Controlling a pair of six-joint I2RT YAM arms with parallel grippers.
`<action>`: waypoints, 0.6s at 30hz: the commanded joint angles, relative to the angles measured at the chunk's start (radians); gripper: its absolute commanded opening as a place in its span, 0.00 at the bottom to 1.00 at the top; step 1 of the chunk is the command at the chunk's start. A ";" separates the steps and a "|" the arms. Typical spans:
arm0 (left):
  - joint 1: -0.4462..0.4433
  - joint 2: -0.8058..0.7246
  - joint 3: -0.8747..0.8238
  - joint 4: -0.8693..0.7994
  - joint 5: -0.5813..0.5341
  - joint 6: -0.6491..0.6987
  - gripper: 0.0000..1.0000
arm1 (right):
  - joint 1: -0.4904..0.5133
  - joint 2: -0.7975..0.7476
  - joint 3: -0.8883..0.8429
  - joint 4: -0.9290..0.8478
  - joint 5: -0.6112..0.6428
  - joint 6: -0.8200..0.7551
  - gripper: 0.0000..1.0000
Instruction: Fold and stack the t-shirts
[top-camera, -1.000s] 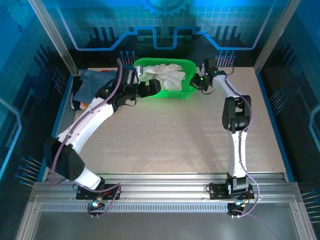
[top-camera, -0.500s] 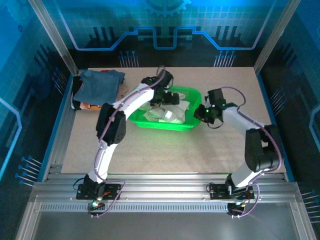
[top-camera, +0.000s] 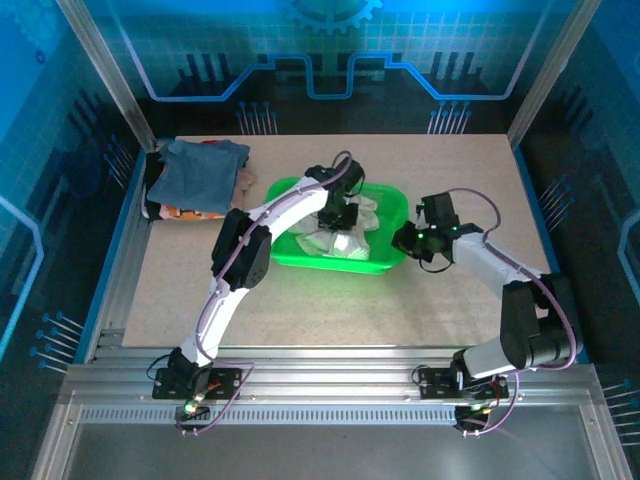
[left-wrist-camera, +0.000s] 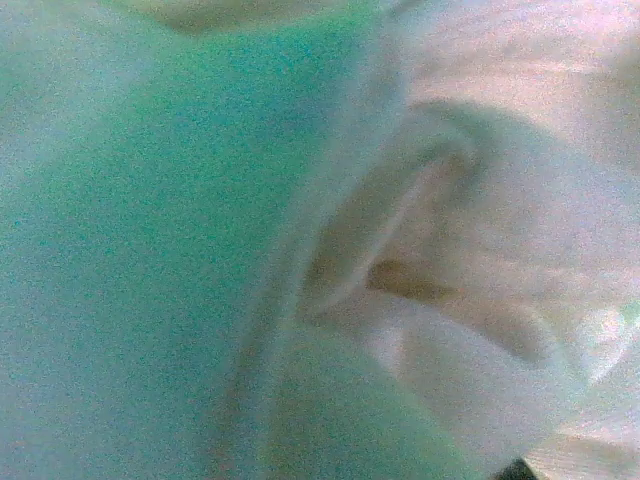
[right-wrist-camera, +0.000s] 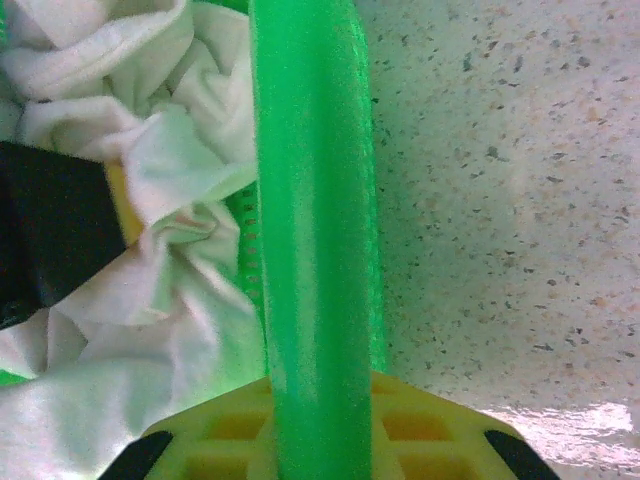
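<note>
My right gripper should next slide the basket outward, away from the folded stack, then release its rim, as the table's bare far corner lies outward of my gripper.
A crumpled white t-shirt lies in the green mesh basket at mid-table. My left gripper is pushed down into that cloth and is shut on it. White folds lie right against the left wrist camera, hiding the fingers. My right gripper is shut on the basket's right rim, which runs between its yellow jaws. In the right wrist view the white t-shirt bunches inside that rim. Folded t-shirts are stacked at the back left, a slate-blue one on top and an orange one beneath.
The table's left rail runs close beside the stack. Bare speckled tabletop lies between the basket and the arm bases. More bare tabletop lies behind the right arm.
The basket has come from the back of the table towards the middle with the right gripper on its rim. The left gripper went down into the white t-shirt and closed.
</note>
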 joint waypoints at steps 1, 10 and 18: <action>0.051 -0.214 0.030 0.065 0.068 -0.052 0.00 | -0.102 0.015 0.021 -0.008 0.047 0.133 0.00; 0.071 -0.584 0.254 0.079 0.084 -0.071 0.00 | -0.343 0.046 -0.011 0.038 0.206 0.448 0.00; 0.065 -0.798 0.005 0.089 0.117 -0.084 0.00 | -0.423 0.191 0.105 0.027 0.352 0.685 0.00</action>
